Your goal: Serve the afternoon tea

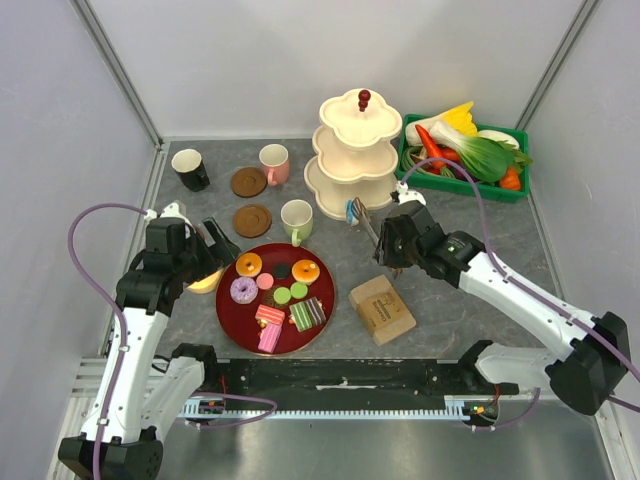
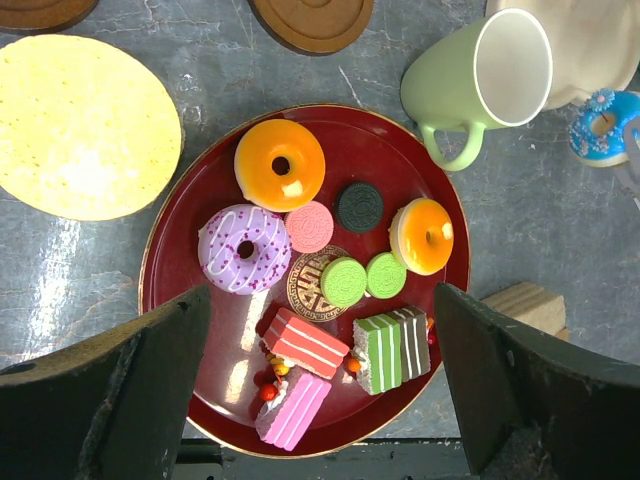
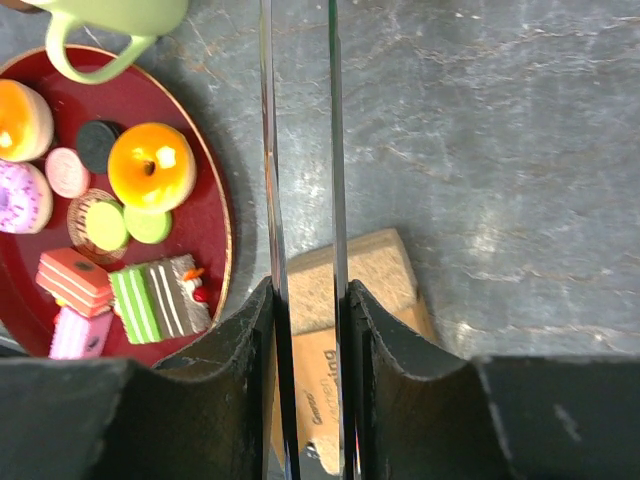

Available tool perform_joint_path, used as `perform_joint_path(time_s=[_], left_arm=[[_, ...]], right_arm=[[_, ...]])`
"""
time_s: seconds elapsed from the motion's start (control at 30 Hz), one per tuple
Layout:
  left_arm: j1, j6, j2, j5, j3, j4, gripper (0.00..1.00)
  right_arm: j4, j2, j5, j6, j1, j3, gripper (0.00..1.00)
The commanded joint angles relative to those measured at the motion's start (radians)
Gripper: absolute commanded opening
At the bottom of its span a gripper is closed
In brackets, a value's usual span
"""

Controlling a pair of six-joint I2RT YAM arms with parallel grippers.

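The right gripper lowers and shifts toward the pale-green mug next, and brings the donut in the tongs' tips over the stand's empty bottom level.
A red plate near the front holds the toy pastries: two orange donuts, a purple donut, several macarons and striped cake slices. My left gripper is open and empty, and hovers by the plate's back left rim. My right gripper is shut on metal tongs. The tongs' tips reach a blue-iced donut beside the cream three-tier stand. The pale-green mug, pink mug, black mug and two brown coasters stand behind the plate.
A tan block lies right of the plate, under my right gripper. A yellow round disc lies left of the plate. A green crate of toy vegetables stands at the back right. Walls enclose the table on three sides.
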Motion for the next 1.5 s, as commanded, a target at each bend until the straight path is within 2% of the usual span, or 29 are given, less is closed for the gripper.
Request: perform_joint_path(time_s=[0.0, 0.17, 0.63, 1.0, 1.07, 1.23, 1.47], left_arm=[[0.004, 0.006, 0.001, -0.009, 0.019, 0.019, 0.98], [0.006, 0.009, 0.007, 0.013, 0.011, 0.028, 0.98], [0.006, 0.016, 0.005, 0.019, 0.02, 0.027, 0.98], [0.006, 0.017, 0.002, 0.023, 0.022, 0.027, 0.97], [0.004, 0.017, 0.002, 0.025, 0.022, 0.025, 0.97], [0.006, 0.016, -0.002, 0.028, 0.022, 0.027, 0.97], [0.004, 0.016, 0.001, 0.022, 0.028, 0.024, 0.98]], right_arm=[[0.213, 0.016, -0.047, 0.087, -0.025, -0.032, 0.33], [0.39, 0.05, -0.094, 0.181, -0.057, -0.106, 0.33], [0.682, 0.226, -0.096, 0.293, -0.064, -0.135, 0.33], [0.76, 0.338, -0.073, 0.302, -0.065, -0.124, 0.34], [0.768, 0.34, -0.073, 0.302, -0.065, -0.134, 0.36], [0.742, 0.324, -0.067, 0.307, -0.082, -0.144, 0.5], [0.682, 0.295, -0.064, 0.311, -0.117, -0.161, 0.53]])
